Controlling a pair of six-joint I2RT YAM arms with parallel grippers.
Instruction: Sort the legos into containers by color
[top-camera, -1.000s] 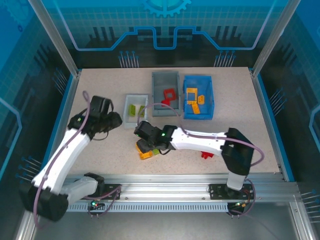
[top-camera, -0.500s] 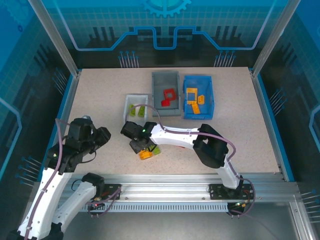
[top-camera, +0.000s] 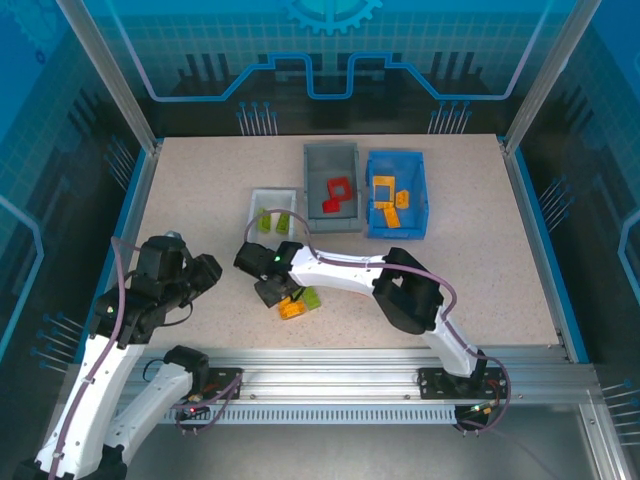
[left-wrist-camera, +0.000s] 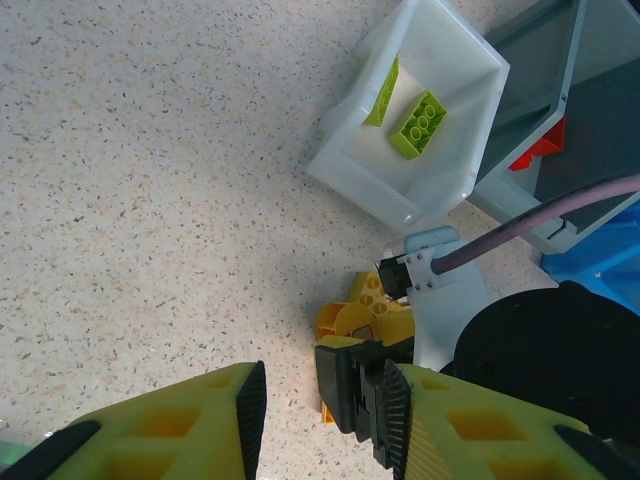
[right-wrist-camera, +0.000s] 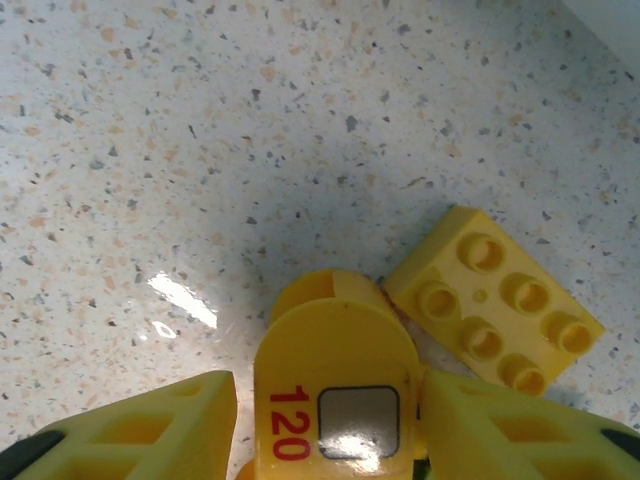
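Observation:
The yellow arched lego (right-wrist-camera: 336, 385) is already between the open fingers of my right gripper, so my right gripper will shift away from the yellow studded brick (right-wrist-camera: 495, 305) and close on the arched lego.
My right gripper (top-camera: 272, 292) is down on the table over a cluster of legos. A yellow arched lego marked 120 (right-wrist-camera: 335, 370) stands between its open jaws; the right finger touches it and a thin gap remains at the left finger. A yellow studded brick (right-wrist-camera: 495, 305) lies just beside, and a green lego (top-camera: 311, 297) next to the cluster. My left gripper (top-camera: 200, 272) hovers open and empty to the left (left-wrist-camera: 322, 410). The white container (top-camera: 256, 205) holds green bricks (left-wrist-camera: 418, 124), the grey container (top-camera: 312, 190) red pieces, the blue container (top-camera: 425, 190) orange-yellow ones.
The three containers stand in a row at the middle back of the speckled table. My right arm (top-camera: 350, 272) stretches leftward in front of them. Metal frame posts and a blue rim bound the table's sides.
My left arm has drawn back from the white container toward the near left. My right gripper has shifted left over the yellow legos and its jaws have narrowed around the arched piece.

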